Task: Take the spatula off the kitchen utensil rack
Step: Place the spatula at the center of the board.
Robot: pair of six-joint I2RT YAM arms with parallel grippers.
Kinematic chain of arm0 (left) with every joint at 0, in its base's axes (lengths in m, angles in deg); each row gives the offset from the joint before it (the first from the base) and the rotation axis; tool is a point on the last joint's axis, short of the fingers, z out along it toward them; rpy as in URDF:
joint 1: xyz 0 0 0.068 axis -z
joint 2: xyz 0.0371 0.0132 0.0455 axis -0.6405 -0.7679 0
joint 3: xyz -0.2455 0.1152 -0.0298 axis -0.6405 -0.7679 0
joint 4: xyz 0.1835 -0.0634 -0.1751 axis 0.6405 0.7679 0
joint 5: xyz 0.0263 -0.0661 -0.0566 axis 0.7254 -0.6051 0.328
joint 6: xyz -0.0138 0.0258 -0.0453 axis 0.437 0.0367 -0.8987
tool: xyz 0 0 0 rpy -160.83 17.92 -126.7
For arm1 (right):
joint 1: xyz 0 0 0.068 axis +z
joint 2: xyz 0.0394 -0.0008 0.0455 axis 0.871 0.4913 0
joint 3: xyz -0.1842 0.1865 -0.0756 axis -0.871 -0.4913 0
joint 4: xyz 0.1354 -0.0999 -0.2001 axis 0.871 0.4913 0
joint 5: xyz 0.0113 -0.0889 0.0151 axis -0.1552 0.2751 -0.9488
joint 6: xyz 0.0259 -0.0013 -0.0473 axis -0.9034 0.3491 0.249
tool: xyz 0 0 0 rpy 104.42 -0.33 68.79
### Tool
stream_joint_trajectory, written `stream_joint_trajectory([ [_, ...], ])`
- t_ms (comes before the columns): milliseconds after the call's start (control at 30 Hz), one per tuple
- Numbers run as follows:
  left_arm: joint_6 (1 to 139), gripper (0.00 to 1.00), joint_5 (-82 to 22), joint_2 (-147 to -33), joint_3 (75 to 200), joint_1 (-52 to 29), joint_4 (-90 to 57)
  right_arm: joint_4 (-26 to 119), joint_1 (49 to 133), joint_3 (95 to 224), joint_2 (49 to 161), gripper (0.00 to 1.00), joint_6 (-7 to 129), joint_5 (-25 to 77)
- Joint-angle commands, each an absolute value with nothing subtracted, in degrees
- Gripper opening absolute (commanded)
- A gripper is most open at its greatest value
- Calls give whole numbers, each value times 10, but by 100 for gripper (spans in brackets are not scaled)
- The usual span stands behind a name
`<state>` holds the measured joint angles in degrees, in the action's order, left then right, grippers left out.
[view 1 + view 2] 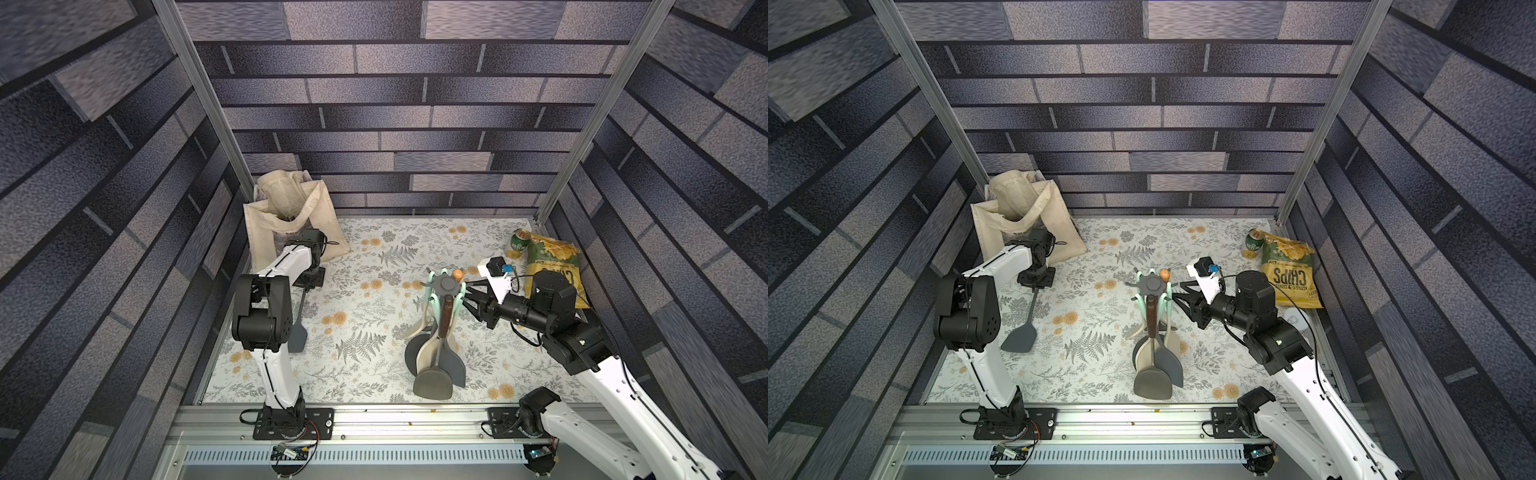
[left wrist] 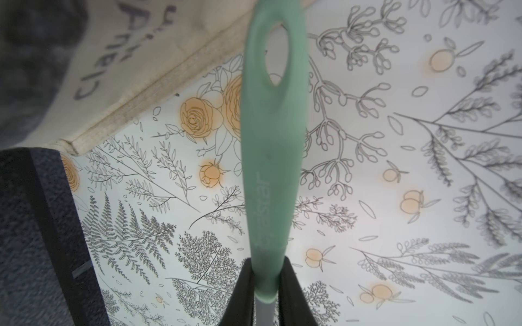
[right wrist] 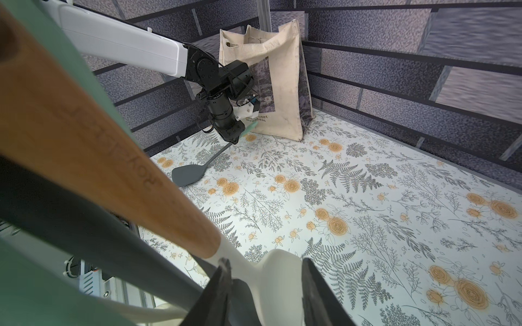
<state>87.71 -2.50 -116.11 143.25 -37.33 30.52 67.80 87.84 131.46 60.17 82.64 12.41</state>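
Next, the left gripper lowers the handle's end down onto clear floral cloth (image 1: pixel 315 294) (image 2: pixel 321 222) beside the tote bag and releases it, since that cloth lies just below the gripper.
The spatula has a mint-green handle (image 2: pixel 271 158) and a grey blade (image 1: pixel 297 338) (image 1: pixel 1019 338) (image 3: pixel 187 175). It is held in my left gripper at the table's left, the blade resting on the floral cloth. My left gripper (image 1: pixel 307 286) (image 1: pixel 1036 286) (image 2: pixel 267 282) is shut on the handle's lower end. The kitchen utensil rack (image 1: pixel 446 284) (image 1: pixel 1153 284) stands mid-table with several utensils hanging from its hooks. My right gripper (image 1: pixel 467 293) (image 1: pixel 1177 293) (image 3: pixel 265 271) is open just right of the rack's top. A white utensil (image 3: pixel 276 282) shows between its fingers (image 3: pixel 313 288).
A cream tote bag (image 1: pixel 291 220) (image 3: pixel 271 79) stands in the back left corner, just behind the left wrist. A chips bag (image 1: pixel 550 270) and a green can (image 1: pixel 517 245) lie at the back right. Patterned walls close in three sides.
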Motion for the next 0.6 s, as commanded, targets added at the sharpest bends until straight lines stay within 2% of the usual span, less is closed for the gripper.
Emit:
stream_joint_trajectory([
  [0, 882, 6, -33, -1177, 1445, -378, 314, 696, 883, 1309, 588, 45, 821, 136],
  [300, 877, 6, -41, -1208, 1441, -385, 316, 705, 883, 1308, 581, 46, 814, 135],
  [367, 875, 9, -35, -1210, 1437, -386, 312, 705, 882, 1308, 579, 46, 813, 135],
  [500, 872, 29, -38, -1192, 1426, -385, 291, 704, 882, 1304, 566, 48, 812, 130],
  [567, 873, 43, -47, -1168, 1412, -383, 267, 703, 883, 1301, 561, 50, 813, 127],
])
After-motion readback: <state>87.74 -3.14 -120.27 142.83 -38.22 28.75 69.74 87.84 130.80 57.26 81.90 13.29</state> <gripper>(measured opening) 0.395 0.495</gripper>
